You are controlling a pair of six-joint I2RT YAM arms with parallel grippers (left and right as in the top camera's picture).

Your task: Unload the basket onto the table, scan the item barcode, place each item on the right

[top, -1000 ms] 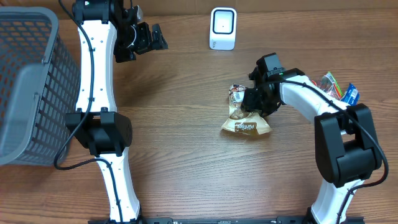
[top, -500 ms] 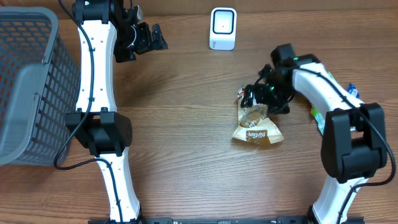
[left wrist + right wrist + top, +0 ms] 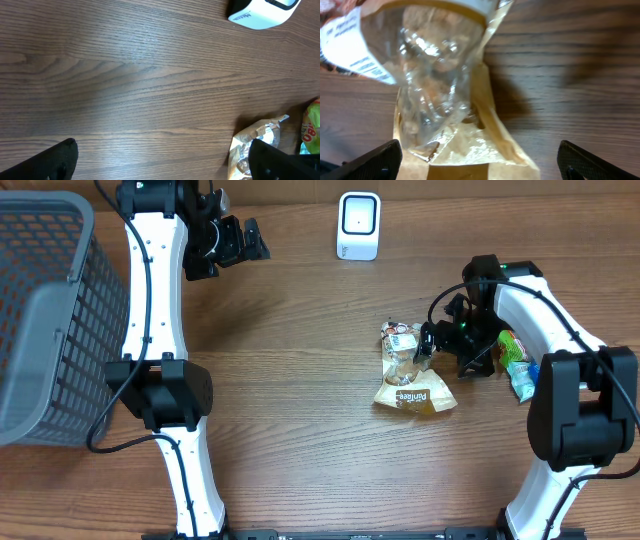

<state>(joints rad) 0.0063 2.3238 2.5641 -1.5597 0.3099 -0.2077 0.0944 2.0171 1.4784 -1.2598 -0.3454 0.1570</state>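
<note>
Next I need to move my right gripper down and to its left in the overhead view to pinch the loose paper, since the bag's creased side edge (image 3: 424,372) (image 3: 482,102) lies that way.
The item, a brown paper snack bag (image 3: 410,378) with a clear window and a white label, lies flat on the table right of centre. In the right wrist view the bag (image 3: 445,100) fills the picture just ahead of the fingertips. My right gripper (image 3: 447,350) stands open at the bag's right side, nothing between its fingers (image 3: 370,162). A white barcode scanner (image 3: 359,225) stands at the back of the table. Far to the left, near the back edge, my left gripper (image 3: 240,242) hangs open and empty. Its wrist view shows the scanner (image 3: 262,12) and the bag (image 3: 255,145).
A grey mesh basket (image 3: 50,310) stands at the left edge. Green and blue snack packets (image 3: 518,368) lie at the far right, beside the right arm. One green packet (image 3: 311,125) shows at the left wrist view's right edge.
My right gripper dragged the bag a little to the right, then opened and let it go. It has since drawn back to the right. The left arm has not moved.
</note>
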